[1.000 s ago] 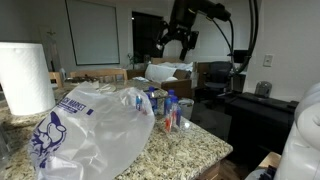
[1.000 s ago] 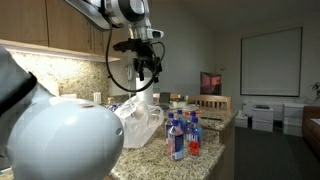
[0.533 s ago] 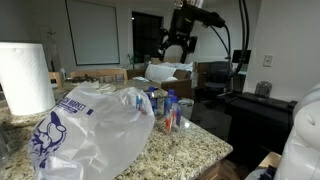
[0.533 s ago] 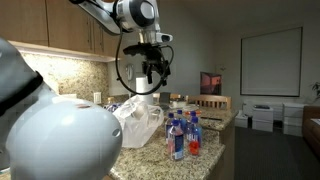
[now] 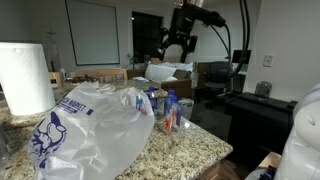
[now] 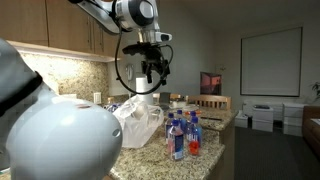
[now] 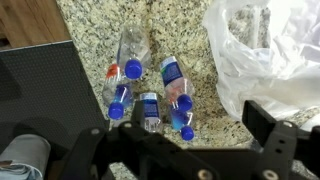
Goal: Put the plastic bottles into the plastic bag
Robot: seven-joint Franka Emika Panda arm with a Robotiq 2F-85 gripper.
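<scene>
Next, my gripper moves down toward the upper left in the wrist view, onto the blue cap (image 6: 177,123) (image 7: 133,69) beside the red-orange bottle, since it stands below my open fingers.
Several small clear plastic bottles (image 7: 148,105) with blue labels and caps stand in a cluster on the granite counter (image 7: 95,30), one with red-orange colouring (image 7: 113,73). In both exterior views the bottles (image 5: 165,110) (image 6: 182,133) stand beside the plastic bag (image 5: 85,130) (image 6: 140,120), a large crinkly whitish one with blue print. My gripper (image 5: 177,47) (image 6: 153,73) hangs high above the bottles, open and empty. In the wrist view the gripper (image 7: 178,130) looks straight down on the cluster, with the bag (image 7: 265,50) at the upper right.
A white paper towel roll (image 5: 25,78) stands on the counter behind the bag. A large white rounded shape (image 6: 60,140) fills the foreground of an exterior view. Wall cabinets (image 6: 40,25) hang above the counter. A black cart (image 5: 255,115) stands past the counter's end.
The arm shifted a little sideways and slightly lower over the bottles between one second and half a second ago; since then it has held still. The jaws stayed open.
</scene>
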